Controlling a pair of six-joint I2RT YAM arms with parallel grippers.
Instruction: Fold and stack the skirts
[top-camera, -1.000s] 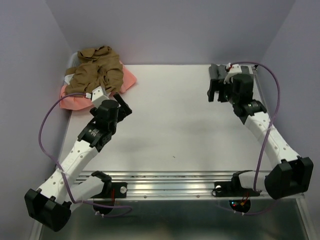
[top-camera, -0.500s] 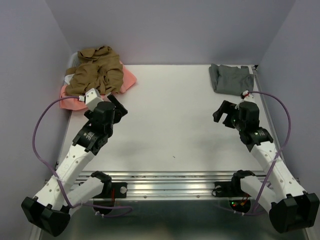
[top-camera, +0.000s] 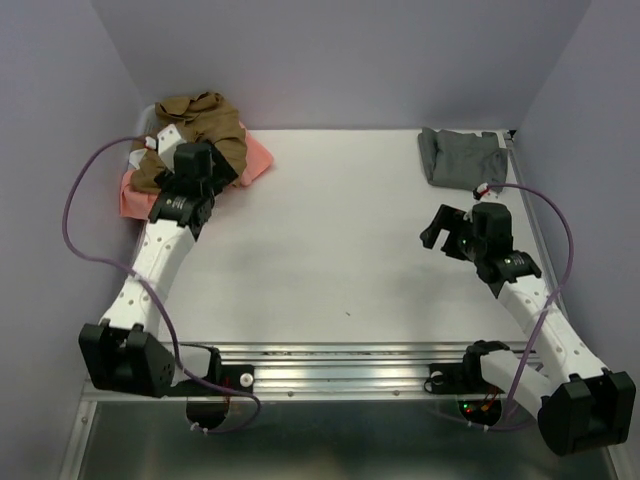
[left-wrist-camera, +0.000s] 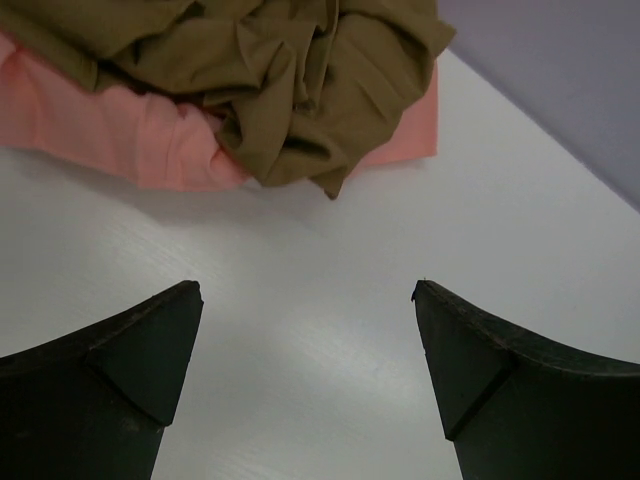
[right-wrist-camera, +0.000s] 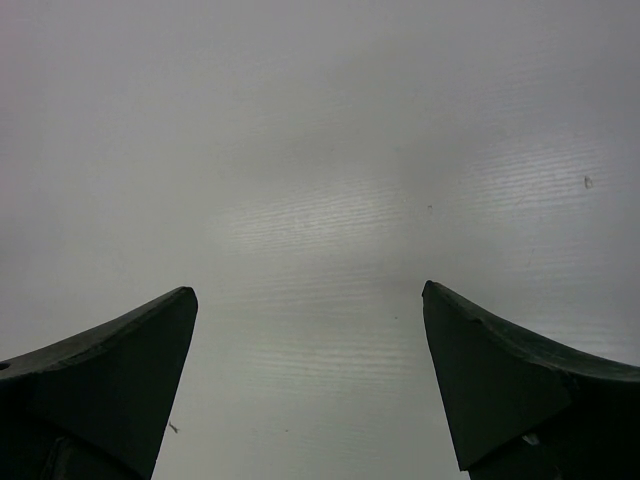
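Note:
The tan-brown skirt lies crumpled on top of the salmon-pink one, so I will move my left gripper outward over the pile and down onto the tan-brown skirt's near fold (left-wrist-camera: 268, 118).
The tan-brown skirt (top-camera: 200, 122) lies crumpled on top of the salmon-pink skirt (top-camera: 257, 158) at the table's back left corner. In the left wrist view the tan-brown skirt (left-wrist-camera: 270, 80) and the salmon-pink skirt (left-wrist-camera: 120, 140) lie just ahead of my fingers. My left gripper (top-camera: 200, 172) (left-wrist-camera: 305, 300) is open and empty, over bare table at the pile's near edge. The grey skirt (top-camera: 460, 158) lies folded at the back right. My right gripper (top-camera: 438, 228) (right-wrist-camera: 310, 300) is open and empty over bare table, nearer than the grey skirt.
Purple walls close in the table on the left, back and right. A metal rail (top-camera: 350, 362) runs along the near edge between the arm bases. Purple cables (top-camera: 75, 200) loop off both arms.
My left arm has swung back and left up to the skirt pile. My right gripper has pulled away from the grey skirt toward the near side, leaving it lying there.

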